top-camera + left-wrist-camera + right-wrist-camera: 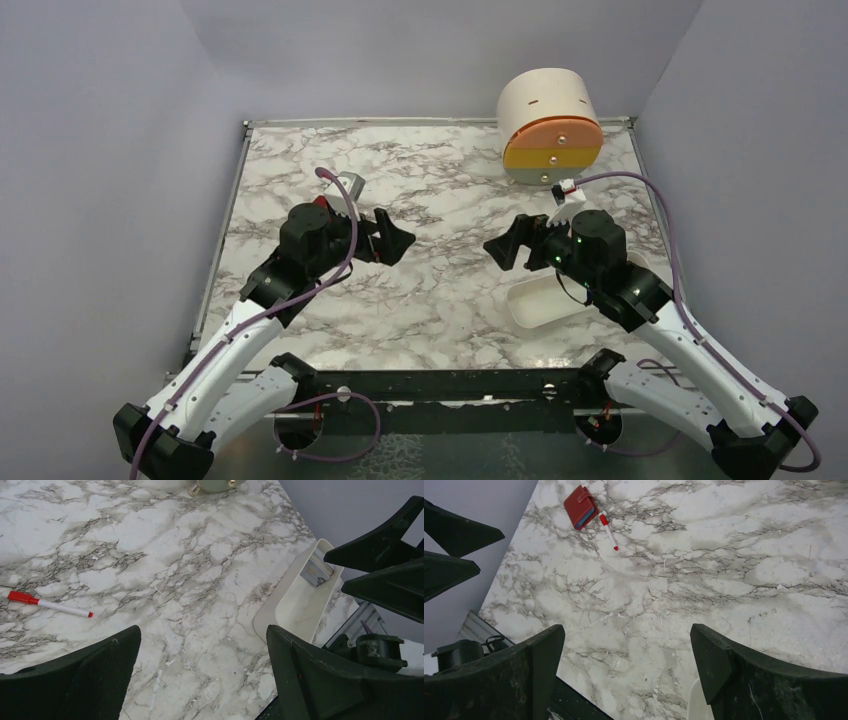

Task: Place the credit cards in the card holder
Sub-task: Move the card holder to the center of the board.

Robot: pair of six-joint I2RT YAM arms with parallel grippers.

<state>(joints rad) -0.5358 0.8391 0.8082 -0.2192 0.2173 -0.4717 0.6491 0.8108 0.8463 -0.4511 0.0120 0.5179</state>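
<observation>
My left gripper should swing to the left in the top view and go down onto the edge of the card holder opposite the strap, because the card holder lies flat there.
The card holder (pixel 580 507), a small red folded wallet, lies flat on the marble at the far left, and a blue edge shows along its open side. In the top view only a red sliver of the card holder (pixel 320 203) shows behind the left arm. No loose credit cards show on the table. A thin greyish flat piece (pixel 318 570) stands in the white tray's far end; I cannot tell whether it is a card. My left gripper (pixel 403 240) (pixel 202 630) and right gripper (pixel 497 250) (pixel 626 628) hover open and empty, facing each other over mid-table.
A red-capped white pen (pixel 608 531) (pixel 47 604) lies beside the holder. The white oblong tray (pixel 540 302) (pixel 295 605) sits under the right arm. A round cream drawer unit (pixel 550 125) stands at the back right. Raised metal rails edge the table.
</observation>
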